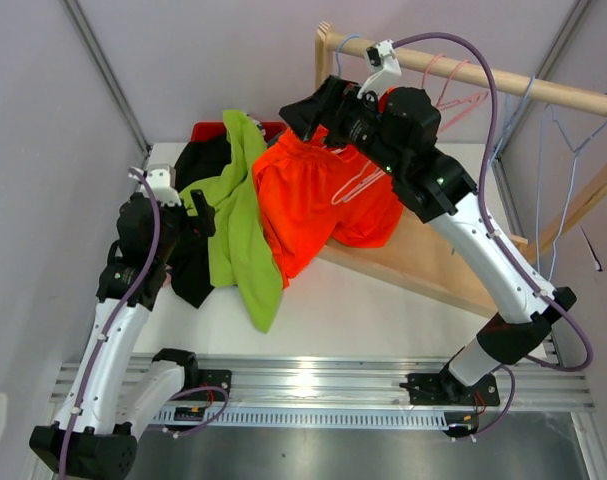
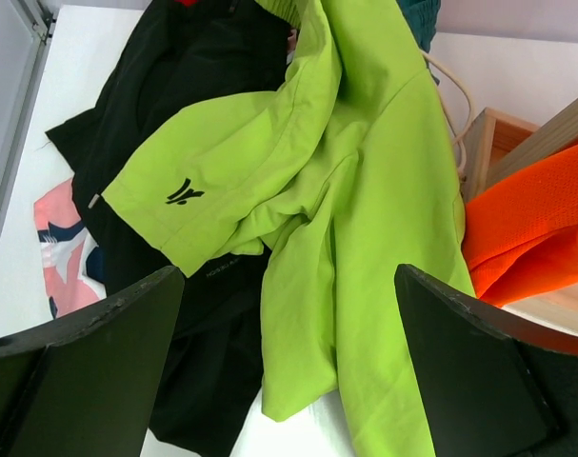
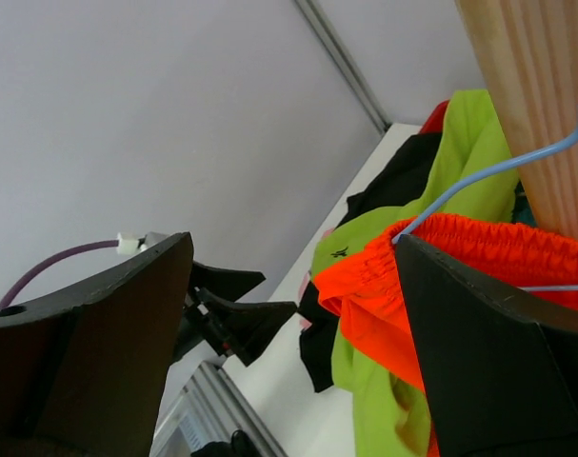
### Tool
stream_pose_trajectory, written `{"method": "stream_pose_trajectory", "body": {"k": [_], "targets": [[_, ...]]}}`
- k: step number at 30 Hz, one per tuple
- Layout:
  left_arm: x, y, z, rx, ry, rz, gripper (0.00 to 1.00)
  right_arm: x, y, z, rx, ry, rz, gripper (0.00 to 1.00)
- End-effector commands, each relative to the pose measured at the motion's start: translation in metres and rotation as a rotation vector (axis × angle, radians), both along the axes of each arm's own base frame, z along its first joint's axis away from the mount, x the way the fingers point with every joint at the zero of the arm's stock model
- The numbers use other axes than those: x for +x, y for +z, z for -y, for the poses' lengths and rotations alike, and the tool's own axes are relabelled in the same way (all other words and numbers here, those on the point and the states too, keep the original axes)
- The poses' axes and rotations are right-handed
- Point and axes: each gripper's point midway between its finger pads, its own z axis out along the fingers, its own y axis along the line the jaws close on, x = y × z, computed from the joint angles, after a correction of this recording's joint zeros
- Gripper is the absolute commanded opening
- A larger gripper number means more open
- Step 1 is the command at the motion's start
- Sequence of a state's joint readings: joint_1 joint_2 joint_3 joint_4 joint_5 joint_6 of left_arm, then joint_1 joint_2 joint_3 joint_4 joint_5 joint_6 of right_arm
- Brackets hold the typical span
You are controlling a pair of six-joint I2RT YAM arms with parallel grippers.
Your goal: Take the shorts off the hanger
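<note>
My right gripper shifts outward next until the wire sits between its fingers, since the blue hanger's sloping wire [image 3: 426, 213] by the waistband still lies beside the finger gap.
Orange shorts [image 1: 318, 205] hang by their waistband [image 3: 460, 238] from a blue wire hanger [image 3: 479, 176] at the left end of the wooden rail [image 1: 483, 80]. My right gripper [image 1: 301, 118] [image 3: 293, 243] is open at the top of that waistband. The orange elastic lies against the inner edge of its right finger [image 3: 479, 333]. Lime green shorts [image 1: 238, 225] [image 2: 365, 190] lie draped over black shorts [image 1: 195, 275] [image 2: 193, 76] on the table. My left gripper [image 1: 201, 212] [image 2: 289, 286] hovers open over them, holding nothing.
Pink patterned shorts [image 2: 65, 248] peek out under the black pair, and dark teal fabric [image 2: 422, 19] shows beyond the lime pair. A pale wire hanger [image 1: 358, 185] rests against the orange fabric. Spare hangers [image 1: 453, 95] hang further along the rail. The rack's wooden base [image 1: 423, 260] slants across the table.
</note>
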State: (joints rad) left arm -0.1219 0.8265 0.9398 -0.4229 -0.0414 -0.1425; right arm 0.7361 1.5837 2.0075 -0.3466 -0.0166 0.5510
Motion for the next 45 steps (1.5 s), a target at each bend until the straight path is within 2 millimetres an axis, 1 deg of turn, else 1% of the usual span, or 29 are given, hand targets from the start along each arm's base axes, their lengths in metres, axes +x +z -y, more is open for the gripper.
{"method": "stream_pose_trajectory", "body": {"k": [1,6,7,8,10,11,13,15,19,20,23,24,26,27,30,31,32,33,34,35,36,37,39,40,41,42,43,44,45], "targets": [[0.005,0.005,0.008,-0.041,-0.025,0.039,0.99,0.011,0.011,0.0,-0.023,-0.104,0.066,0.93],[0.002,0.004,0.008,-0.052,-0.022,0.042,0.99,0.031,-0.005,0.001,-0.071,-0.203,0.051,0.92],[0.001,0.004,0.012,-0.059,-0.047,0.042,0.99,0.036,-0.01,0.002,-0.086,-0.223,0.046,0.92],[0.001,0.004,0.013,-0.06,-0.047,0.045,0.99,0.04,-0.012,0.006,-0.09,-0.259,0.039,0.92],[-0.001,0.007,0.011,-0.059,-0.037,0.055,0.99,0.044,-0.018,0.01,-0.113,-0.294,0.029,0.92],[-0.001,0.005,0.01,-0.06,-0.035,0.05,0.99,0.048,-0.019,0.015,-0.116,-0.332,0.024,0.92],[-0.001,0.005,0.011,-0.062,-0.037,0.05,1.0,0.05,-0.019,0.02,-0.118,-0.357,0.027,0.92],[-0.002,0.004,0.013,-0.069,-0.045,0.047,0.99,0.052,-0.02,0.02,-0.121,-0.37,0.031,0.92],[-0.002,0.004,0.015,-0.077,-0.053,0.045,0.99,0.057,-0.018,0.015,-0.09,-0.369,0.038,0.92],[-0.002,0.005,0.015,-0.077,-0.058,0.046,0.99,0.058,-0.021,0.01,-0.084,-0.356,0.032,0.92],[-0.003,0.003,0.016,-0.079,-0.061,0.043,0.99,0.061,-0.019,0.003,-0.056,-0.34,0.03,0.91],[-0.003,0.003,0.016,-0.08,-0.059,0.042,0.99,0.065,-0.023,-0.002,-0.053,-0.337,0.02,0.91],[-0.004,0.003,0.016,-0.079,-0.059,0.044,0.99,0.066,-0.021,-0.007,-0.041,-0.326,0.019,0.91],[-0.004,0.003,0.016,-0.079,-0.059,0.044,0.99,0.069,-0.026,-0.01,-0.041,-0.324,0.009,0.9],[-0.004,0.003,0.016,-0.08,-0.061,0.044,0.99,0.071,-0.023,-0.015,-0.022,-0.312,0.009,0.9],[-0.004,0.002,0.016,-0.079,-0.059,0.041,0.99,0.073,-0.026,-0.019,-0.024,-0.31,0.005,0.89],[-0.004,0.002,0.016,-0.079,-0.059,0.041,0.99,0.073,-0.022,-0.02,-0.015,-0.309,0.009,0.88],[-0.004,0.001,0.016,-0.079,-0.059,0.04,0.99,0.074,-0.023,-0.021,-0.015,-0.309,0.007,0.88],[-0.004,0.002,0.015,-0.077,-0.06,0.041,0.99,0.076,-0.023,-0.021,-0.011,-0.308,0.008,0.85],[-0.004,0.001,0.015,-0.077,-0.06,0.038,0.99,0.075,-0.023,-0.023,-0.01,-0.304,0.01,0.72],[-0.004,-0.002,0.015,-0.075,-0.058,0.032,0.99,0.075,-0.02,-0.023,-0.003,-0.304,0.013,0.66],[-0.004,0.0,0.015,-0.075,-0.058,0.035,0.99,0.075,-0.019,-0.023,0.001,-0.302,0.013,0.53],[-0.003,-0.001,0.015,-0.072,-0.056,0.034,0.99,0.073,-0.018,-0.023,0.004,-0.299,0.014,0.39],[-0.003,-0.001,0.014,-0.07,-0.055,0.033,0.99,0.073,-0.018,-0.021,0.001,-0.304,0.012,0.26],[-0.003,-0.002,0.015,-0.071,-0.056,0.03,0.99,0.069,-0.014,-0.019,0.006,-0.3,0.014,0.21],[-0.003,-0.002,0.014,-0.071,-0.054,0.028,0.99,0.068,-0.014,-0.017,0.006,-0.302,0.011,0.17],[-0.003,-0.003,0.014,-0.07,-0.055,0.027,0.99,0.065,-0.014,-0.017,0.006,-0.298,0.007,0.1],[-0.003,-0.003,0.014,-0.067,-0.056,0.027,0.99,0.061,-0.008,-0.012,0.018,-0.3,0.012,0.08],[-0.003,-0.004,0.014,-0.065,-0.054,0.026,0.99,0.059,-0.009,-0.009,0.014,-0.299,0.007,0.06]]}}
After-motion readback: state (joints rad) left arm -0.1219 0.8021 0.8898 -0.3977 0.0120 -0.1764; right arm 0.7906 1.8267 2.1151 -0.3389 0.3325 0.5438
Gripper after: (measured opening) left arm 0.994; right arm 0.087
